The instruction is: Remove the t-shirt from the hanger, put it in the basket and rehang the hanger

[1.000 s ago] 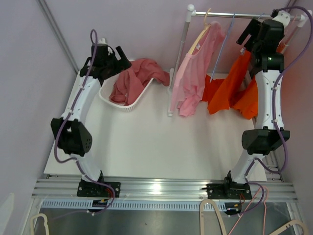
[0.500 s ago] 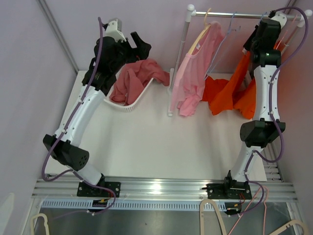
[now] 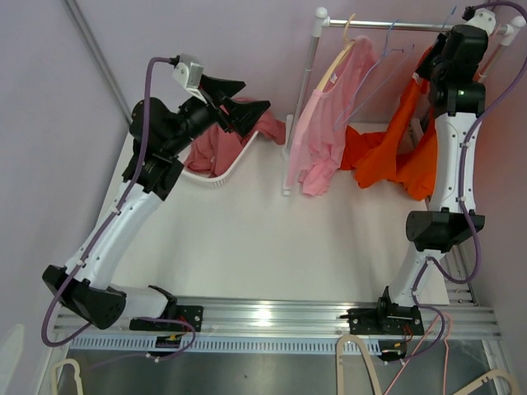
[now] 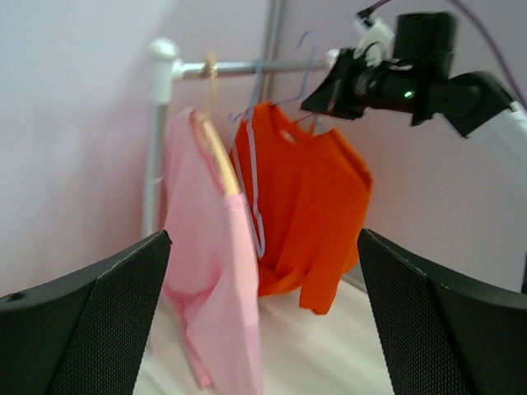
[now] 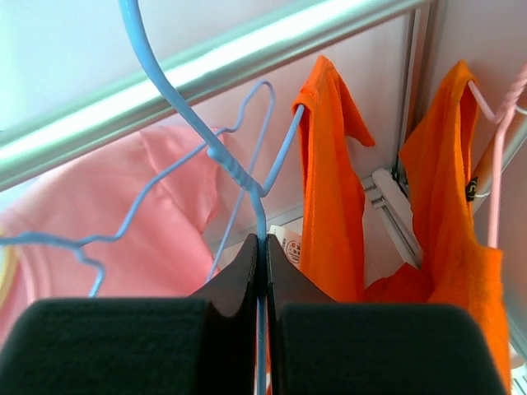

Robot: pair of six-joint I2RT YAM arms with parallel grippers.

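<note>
The left gripper comes down and to the right in the top view onto the orange t-shirt's sleeve next, as that sleeve hangs free below the hanger.
An orange t-shirt [image 3: 387, 152] hangs on a light blue wire hanger [image 3: 375, 74] from the rack rod [image 3: 395, 25] at the back right. My right gripper [image 3: 436, 62] is up at the rod, and in the right wrist view it [image 5: 263, 243] is shut on the blue hanger [image 5: 247, 177] just below its twisted neck. The orange t-shirt [image 5: 329, 189] drapes off the hanger's right shoulder. My left gripper [image 3: 251, 97] is raised over the basket, open and holding nothing. It [image 4: 263, 239] faces the orange t-shirt [image 4: 309, 206] from a distance.
A pink shirt [image 3: 329, 123] on a wooden hanger hangs left of the orange one, its hem on the table. A white basket [image 3: 216, 169] holds a dusky red garment [image 3: 218, 140]. More orange cloth hangs on a pink hanger [image 5: 494, 107]. Spare hangers [image 3: 354, 362] lie below the rail.
My right gripper has closed on the blue hanger's wire. My left arm has lifted from behind the basket and swung right toward the rack, staying open.
</note>
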